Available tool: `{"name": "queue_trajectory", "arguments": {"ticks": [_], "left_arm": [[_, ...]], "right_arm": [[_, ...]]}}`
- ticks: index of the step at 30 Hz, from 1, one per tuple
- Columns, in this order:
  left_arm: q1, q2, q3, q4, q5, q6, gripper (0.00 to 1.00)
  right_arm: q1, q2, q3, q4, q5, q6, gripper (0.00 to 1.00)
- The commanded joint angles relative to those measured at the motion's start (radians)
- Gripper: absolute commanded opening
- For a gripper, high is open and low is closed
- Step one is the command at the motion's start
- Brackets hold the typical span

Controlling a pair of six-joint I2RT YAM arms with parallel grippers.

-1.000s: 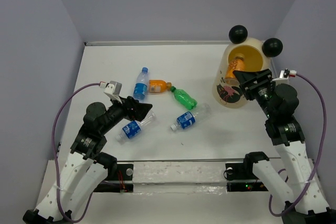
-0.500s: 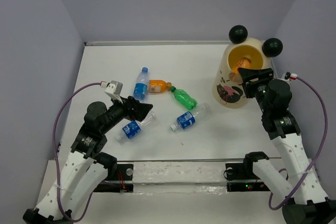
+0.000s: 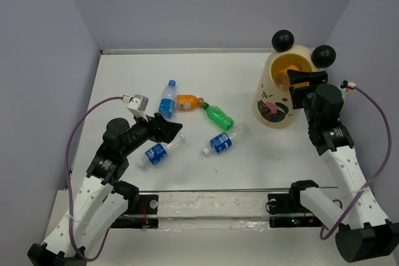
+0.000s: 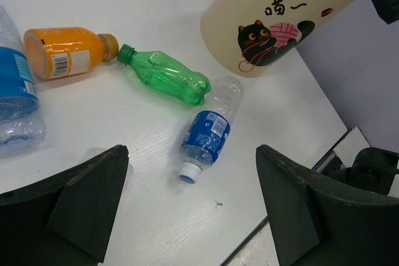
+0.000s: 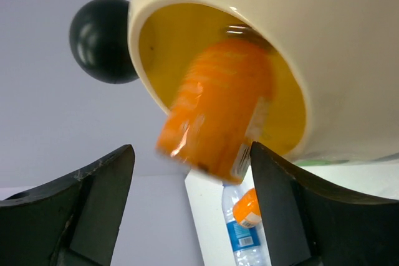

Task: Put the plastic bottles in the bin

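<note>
The clear bottle's cap faces my open fingers, so my left gripper should next go right in the top view and down to the clear bottle's blue label (image 3: 221,142) (image 4: 206,136) beside the green bottle.
The cream bin (image 3: 274,105) with black ball ears stands at the back right. An orange bottle (image 5: 218,113) shows blurred, neck first, in its yellow mouth; my right gripper (image 5: 190,197) is open just behind it, both fingers clear of it. Several plastic bottles lie mid-table: a clear blue-labelled one (image 3: 167,99), an orange one (image 3: 189,101), a green one (image 3: 218,116) and two more blue-labelled ones (image 3: 223,140) (image 3: 159,151). My left gripper (image 4: 193,207) hovers open and empty above the table, near the cap of a blue-labelled bottle (image 4: 209,135).
Grey walls close in the white table on the left, back and right. The bin (image 4: 268,23) stands close to the right wall, with the right arm (image 3: 327,129) beside it. A clear strip (image 3: 206,204) runs along the near edge between the arm bases.
The right gripper has moved up to the bin's mouth and opened, and the orange bottle has left its jaws and is dropping in. The left arm has barely shifted.
</note>
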Motion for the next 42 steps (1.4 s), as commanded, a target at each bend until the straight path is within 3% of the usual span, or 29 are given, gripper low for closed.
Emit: {"name": "queue_trajectory", "arguments": {"ticks": [1,5,7,10,11,13,14,15,17,18,22,27,32,42], "left_arm": [[-0.003,0.017,0.006,0.024,0.014,0.019,0.93],[-0.003,0.034,0.009,0.022,0.015,0.022,0.93],[-0.004,0.050,0.012,0.022,0.025,0.030,0.93],[-0.033,0.094,0.024,0.044,0.057,0.036,0.93],[-0.056,0.112,0.040,0.045,0.051,0.036,0.93],[-0.194,0.163,0.072,0.047,-0.044,0.028,0.95],[-0.257,0.187,0.087,0.047,-0.091,0.025,0.96],[-0.386,0.242,0.102,0.045,-0.198,0.027,0.98],[-0.495,0.308,0.135,0.039,-0.314,0.033,0.99],[-0.533,0.385,0.167,0.033,-0.402,0.042,0.99],[-0.642,0.558,0.244,0.027,-0.523,0.057,0.99],[-0.655,0.701,0.273,0.064,-0.633,0.109,0.99],[-0.655,0.846,0.311,0.133,-0.551,0.169,0.99],[-0.655,1.046,0.368,0.160,-0.527,0.208,0.99]], "right_arm": [[-0.004,0.021,0.080,0.091,0.051,0.009,0.83],[-0.004,0.038,0.112,0.101,0.039,-0.022,0.92],[-0.004,0.034,0.121,0.104,0.030,-0.042,0.93],[-0.004,0.032,0.156,0.112,-0.048,-0.123,0.93],[-0.004,0.032,0.169,0.111,-0.143,-0.155,0.93],[-0.004,0.028,0.195,0.111,-0.350,-0.256,0.93],[-0.004,0.025,0.196,0.100,-0.413,-0.290,0.93],[-0.004,0.017,0.190,0.086,-0.476,-0.331,0.92],[-0.004,-0.006,0.152,0.030,-0.594,-0.378,0.92],[0.005,-0.041,0.137,-0.001,-0.607,-0.419,0.92],[0.005,-0.152,0.071,-0.145,-0.647,-0.529,0.92],[0.005,-0.233,-0.017,-0.216,-0.722,-0.612,0.91],[0.005,-0.305,-0.130,-0.242,-0.742,-0.628,0.91],[0.005,-0.385,-0.267,-0.261,-0.725,-0.603,0.91]]}}
